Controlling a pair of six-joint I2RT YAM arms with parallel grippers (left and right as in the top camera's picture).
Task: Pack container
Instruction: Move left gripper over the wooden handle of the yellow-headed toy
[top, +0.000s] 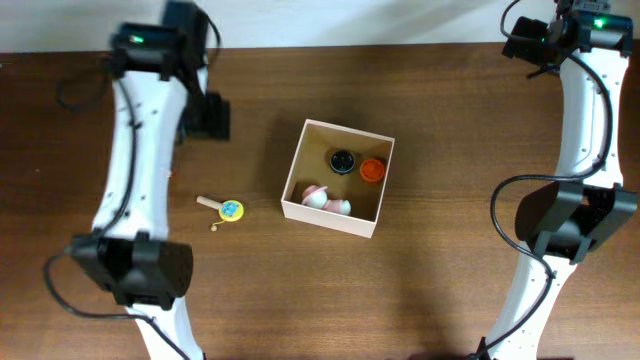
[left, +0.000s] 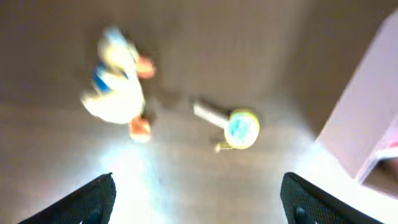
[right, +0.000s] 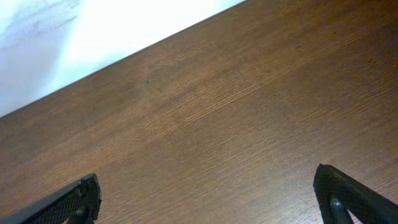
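Observation:
The rattle's pale handle (top: 208, 202) (left: 210, 116) lies at a slant below my left gripper, so my left gripper should turn to set its open fingers across the slant and lower them onto the handle.
The container (top: 329, 216) is a square cardboard box with white walls and a tan inside, at the table's middle. It holds a black round toy (top: 342, 161), an orange toy (top: 373, 170) and a pink-and-white toy (top: 326, 199). A small yellow-and-blue rattle toy (top: 229, 210) lies on the table left of it. The blurred left wrist view shows the rattle (left: 239, 129), a white, blue and orange duck-like toy (left: 118, 84) and the container's wall (left: 367, 112). My left gripper (top: 208, 117) (left: 198, 186) is open, empty, above the table. My right gripper (top: 523, 42) (right: 206, 186) is open and empty at the far right.
The dark wooden table (top: 450, 290) ends at a pale strip along the far edge (right: 93, 31). The left arm (top: 135, 160) spans the left side and hides the duck-like toy from overhead. The right arm (top: 585, 110) stands along the right side.

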